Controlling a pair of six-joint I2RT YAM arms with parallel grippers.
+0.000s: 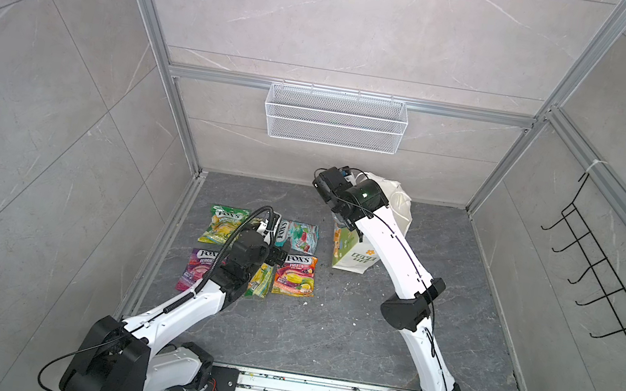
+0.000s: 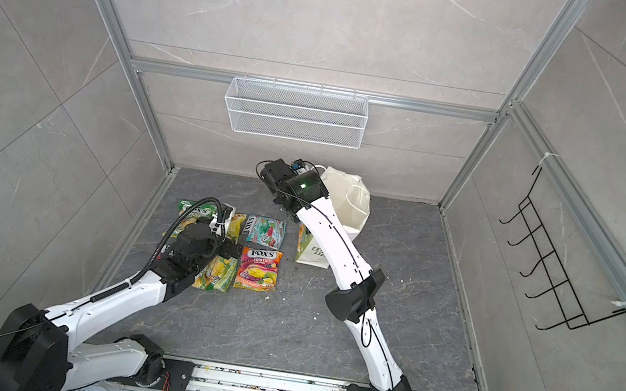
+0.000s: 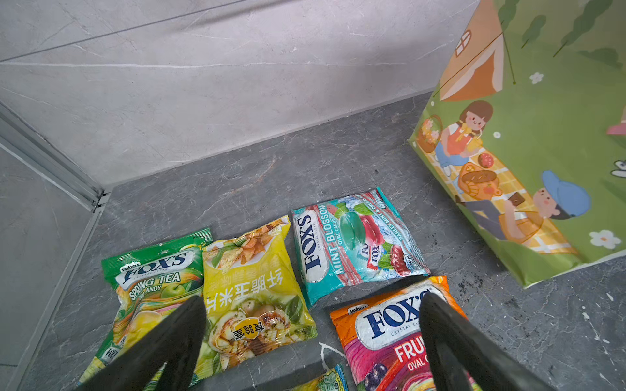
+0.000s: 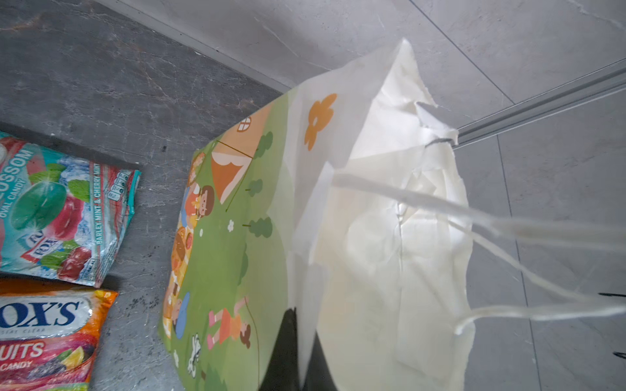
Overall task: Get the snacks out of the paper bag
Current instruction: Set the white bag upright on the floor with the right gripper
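Note:
The dark floor at the bag's base lies below the gripper. My right gripper lowers slightly toward it next and releases the bag's top rim.
Several snacks lie flat on the dark floor, left of the paper bag. Among them are a green Spring Tea packet, a yellow packet, a teal Mint Blossom packet, an orange-pink Fruits packet and a purple Berries packet. My left gripper hangs open just above them, between the yellow and Fruits packets, holding nothing. The bag stands upright with its mouth open. My right gripper is shut on the bag's top rim. What shows of the bag's inside is plain white paper.
A white wire mesh basket hangs on the back wall. A black wire hook rack juts from the right wall. Aluminium frame posts edge the floor, and the arms' base rail runs along the front. White crumbs dot the floor.

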